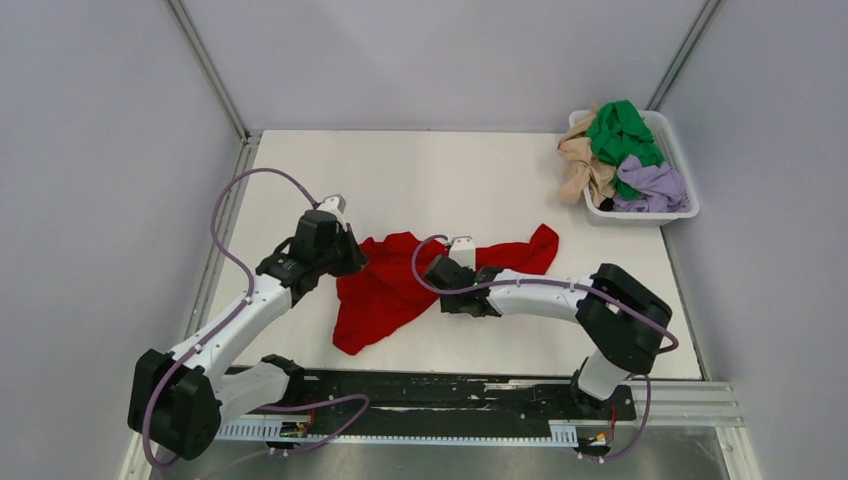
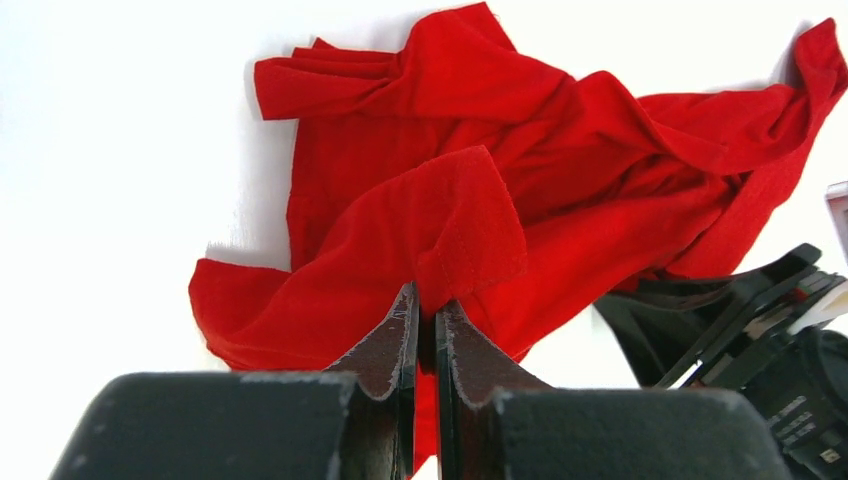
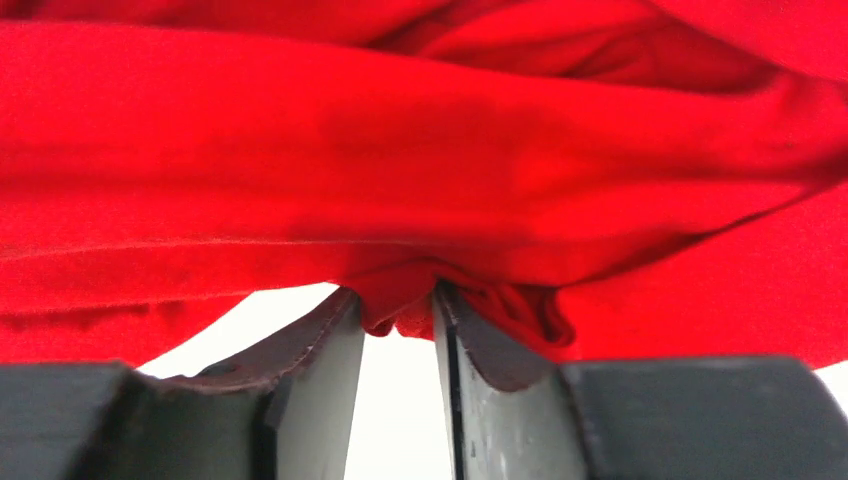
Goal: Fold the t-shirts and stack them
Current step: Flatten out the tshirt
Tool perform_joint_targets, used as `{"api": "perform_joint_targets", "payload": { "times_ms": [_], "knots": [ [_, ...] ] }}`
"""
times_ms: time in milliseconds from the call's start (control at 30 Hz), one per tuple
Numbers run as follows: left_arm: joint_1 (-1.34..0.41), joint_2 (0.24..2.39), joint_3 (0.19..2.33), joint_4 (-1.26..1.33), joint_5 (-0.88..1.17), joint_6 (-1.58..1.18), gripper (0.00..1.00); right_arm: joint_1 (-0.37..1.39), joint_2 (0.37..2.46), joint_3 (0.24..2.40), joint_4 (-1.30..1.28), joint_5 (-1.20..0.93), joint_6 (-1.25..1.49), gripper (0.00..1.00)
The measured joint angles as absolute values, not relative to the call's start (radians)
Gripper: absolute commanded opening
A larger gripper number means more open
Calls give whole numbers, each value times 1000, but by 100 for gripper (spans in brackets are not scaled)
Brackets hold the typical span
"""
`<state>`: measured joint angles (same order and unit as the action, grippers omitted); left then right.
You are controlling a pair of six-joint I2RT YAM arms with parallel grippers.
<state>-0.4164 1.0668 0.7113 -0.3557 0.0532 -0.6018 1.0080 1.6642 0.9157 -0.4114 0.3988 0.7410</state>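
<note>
Next I will lift the fold in my left gripper, swing it outward above the bare far tabletop and release it in the air, spreading the crumpled red t-shirt.
The red t-shirt (image 1: 385,295) lies crumpled in the middle of the white table, one end trailing right toward (image 1: 540,248). My left gripper (image 1: 352,262) is at its left upper edge; in the left wrist view the gripper (image 2: 426,305) is shut on a fold of the red t-shirt (image 2: 560,170). My right gripper (image 1: 434,286) is at the shirt's right side; in the right wrist view the gripper (image 3: 397,300) pinches a bunch of red t-shirt (image 3: 420,150) between its tips. The green (image 1: 620,130), beige-tan (image 1: 580,165) and lavender (image 1: 655,185) t-shirts lie heaped in the basket.
A white plastic basket (image 1: 684,160) stands at the table's far right corner. Grey walls close in the table at left, back and right. The right arm's wrist shows at the right of the left wrist view (image 2: 740,320). A black rail (image 1: 430,390) runs along the near edge.
</note>
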Motion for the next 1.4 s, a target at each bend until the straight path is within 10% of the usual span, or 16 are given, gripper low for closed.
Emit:
{"api": "perform_joint_targets", "payload": {
  "times_ms": [267,900,1400],
  "knots": [
    [-417,1125,716,-355,39,-600,0,945,1613,855,-391,415,853,1],
    [-417,1156,952,-366,-101,-531,0,759,959,737,-474,465,701,0],
    [-417,898,1370,-362,-75,-416,0,751,687,1163,-253,292,319,0]
  ]
}}
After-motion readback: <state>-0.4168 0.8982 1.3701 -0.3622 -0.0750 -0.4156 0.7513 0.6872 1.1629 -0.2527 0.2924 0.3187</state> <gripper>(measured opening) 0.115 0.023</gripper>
